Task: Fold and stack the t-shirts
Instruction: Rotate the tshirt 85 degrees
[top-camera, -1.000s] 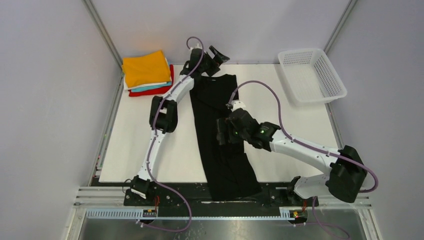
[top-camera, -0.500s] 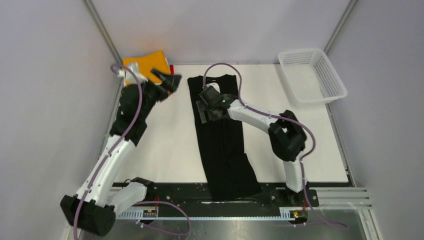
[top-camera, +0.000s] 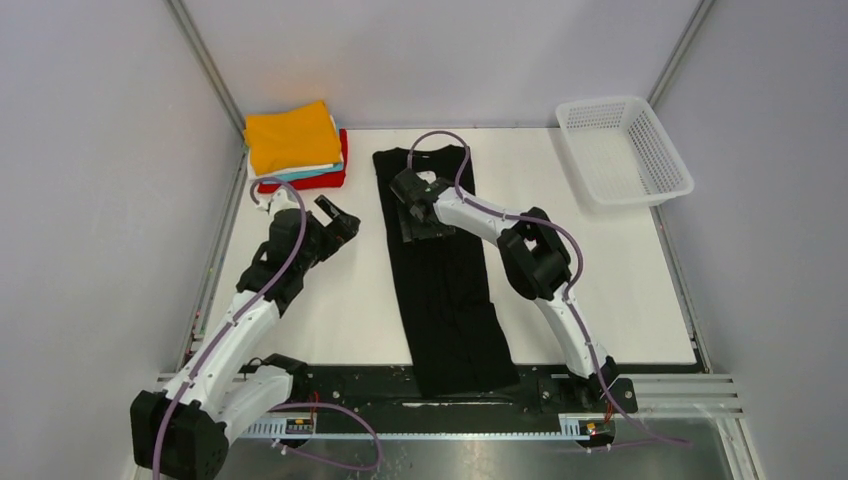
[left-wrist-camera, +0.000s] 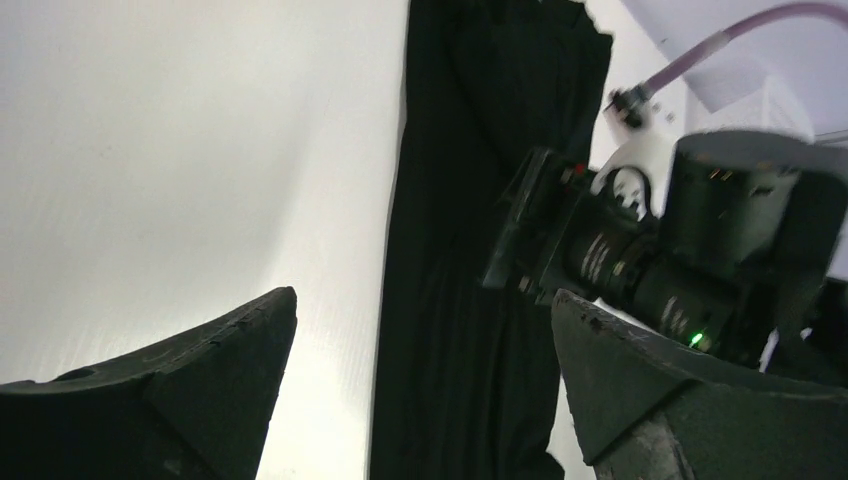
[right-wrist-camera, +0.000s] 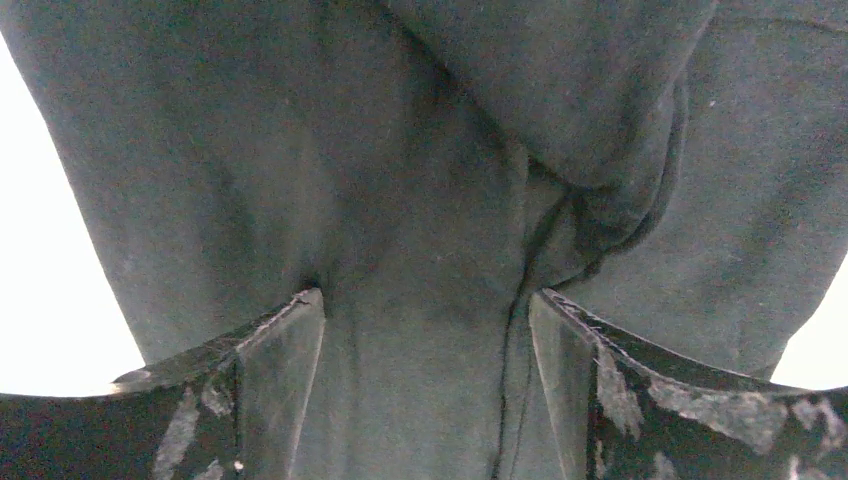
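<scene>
I will move my left gripper back and down next, to the right in the top view, onto the black t-shirt's near corner (top-camera: 424, 390), because the black t-shirt (top-camera: 442, 270) still lies at full length.
The black t-shirt (top-camera: 442, 270) lies folded lengthwise into a long narrow strip down the middle of the table, its lower end hanging over the near edge. My right gripper (top-camera: 412, 200) is open and low on the strip's upper part; in the right wrist view (right-wrist-camera: 425, 300) its fingertips (right-wrist-camera: 300, 315) rest on the black cloth (right-wrist-camera: 430, 180). My left gripper (top-camera: 340, 215) is open and empty above bare table left of the strip. The left wrist view (left-wrist-camera: 420, 300) shows the strip (left-wrist-camera: 470, 200). The folded orange shirt (top-camera: 290, 135) tops a white, teal and red stack (top-camera: 305, 178) at the back left.
A white mesh basket (top-camera: 622, 150) stands at the back right corner. The white table (top-camera: 300, 300) ends at metal rails along its near edge (top-camera: 440, 400). Grey walls close in the left, back and right. My right arm (top-camera: 535, 255) bends over the strip's right side.
My left arm left the shirt's collar end, swung out by the stack, then drew back to the left of the strip. My right gripper moved from the strip's middle up to its upper part.
</scene>
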